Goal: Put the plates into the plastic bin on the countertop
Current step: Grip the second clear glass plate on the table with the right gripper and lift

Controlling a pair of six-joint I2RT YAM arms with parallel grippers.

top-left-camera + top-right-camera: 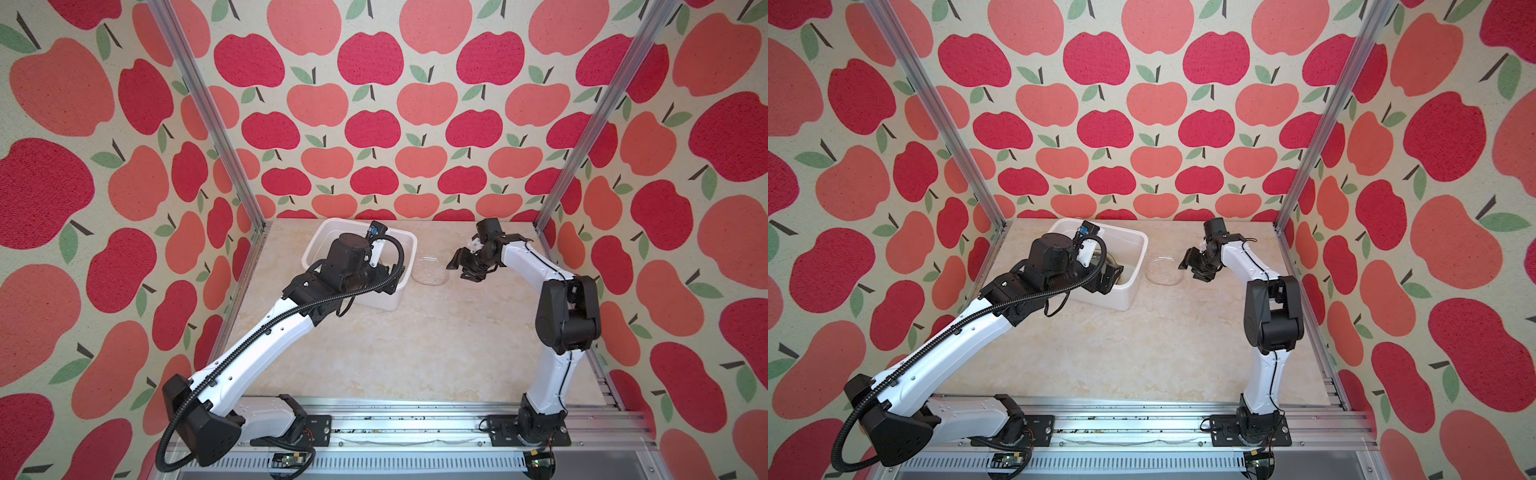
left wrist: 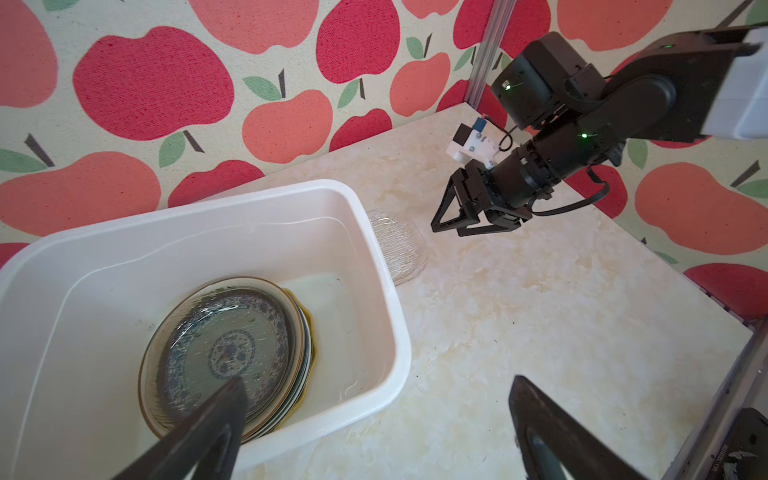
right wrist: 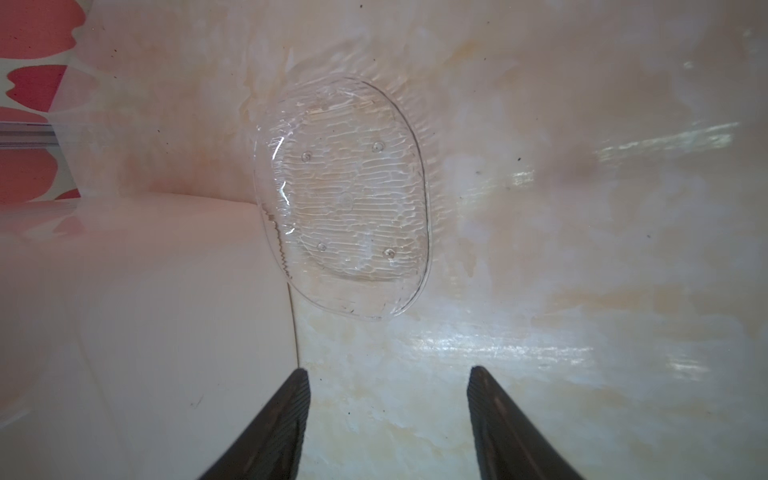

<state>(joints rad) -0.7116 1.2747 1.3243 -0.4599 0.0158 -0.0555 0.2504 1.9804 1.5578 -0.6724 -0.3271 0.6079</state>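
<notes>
Next, my right gripper lowers toward the bin onto the clear plate's free rim point(image 1: 448, 275) below it, since the plate's opposite rim touches the bin's side.
The white plastic bin point(image 1: 376, 302) point(image 2: 376, 266) stands at the back left of the countertop point(image 1: 415, 353). Inside it lies a stack of plates point(image 2: 224, 353), a brown glass one on top with a blue-patterned one showing through. A clear glass plate point(image 1: 430, 270) point(image 1: 1165, 269) point(image 2: 399, 245) point(image 3: 345, 199) lies flat on the countertop, touching the bin's right wall. My left gripper point(image 2: 378, 384) hangs wide open and empty over the bin's near right corner. My right gripper point(image 1: 459, 270) point(image 1: 1192, 270) point(image 2: 449, 229) point(image 3: 388, 372) is open and empty, just right of the clear plate and low over the countertop.
Apple-patterned walls close in the back and both sides, with aluminium posts point(image 1: 257, 216) point(image 1: 540, 220) at the back corners. An aluminium rail point(image 1: 395, 424) carrying both arm bases runs along the front edge.
</notes>
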